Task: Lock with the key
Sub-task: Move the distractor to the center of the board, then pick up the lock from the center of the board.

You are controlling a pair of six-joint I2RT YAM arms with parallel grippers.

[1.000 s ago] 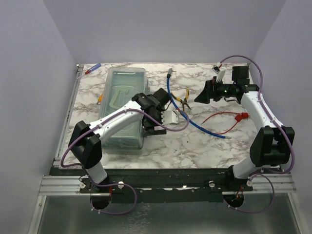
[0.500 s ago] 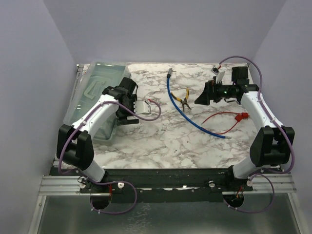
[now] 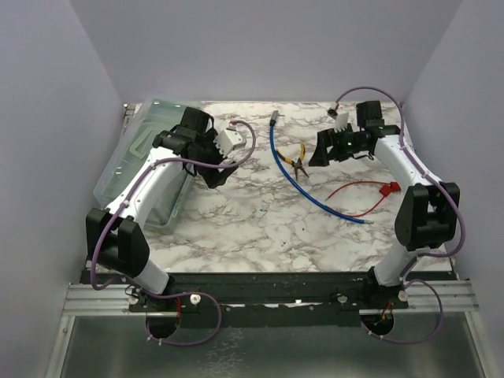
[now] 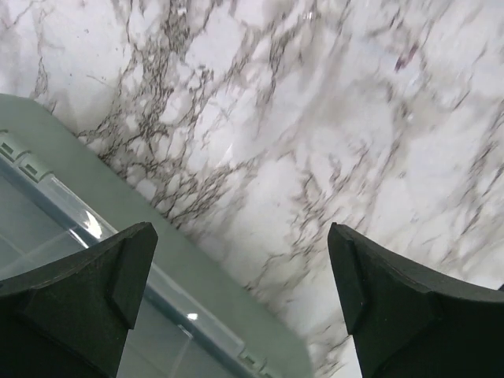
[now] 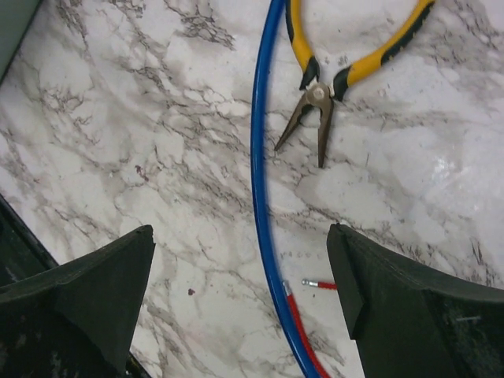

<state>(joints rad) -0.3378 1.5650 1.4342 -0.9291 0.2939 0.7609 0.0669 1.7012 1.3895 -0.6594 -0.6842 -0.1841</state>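
The blue cable (image 5: 258,181) beside the pliers' tips lies clear of them, so next I will lower my right gripper onto it, toward the left in the top view.
No key shows in any view. My left gripper (image 3: 217,172) hangs open over bare marble beside a translucent green plastic box (image 3: 135,161); in the left wrist view its fingers (image 4: 102,276) stand wide apart, nothing between them, with the box's rim (image 4: 102,189) below. At the back right my right gripper (image 3: 317,154) is open too. Seen from the right wrist, the right gripper (image 5: 240,244) hovers above a blue cable (image 5: 258,181) and holds nothing.
Yellow-handled pliers (image 3: 296,160) lie beside the blue cable (image 3: 303,187) mid-table; they also show in the right wrist view, pliers (image 5: 331,79). A red wire (image 3: 370,189) with a red plug lies at the right. The box leans tilted at the table's left edge.
The left arm has swung from the table's middle to the back left, and the green box has shifted left and tipped up. The right gripper has moved slightly left and back.
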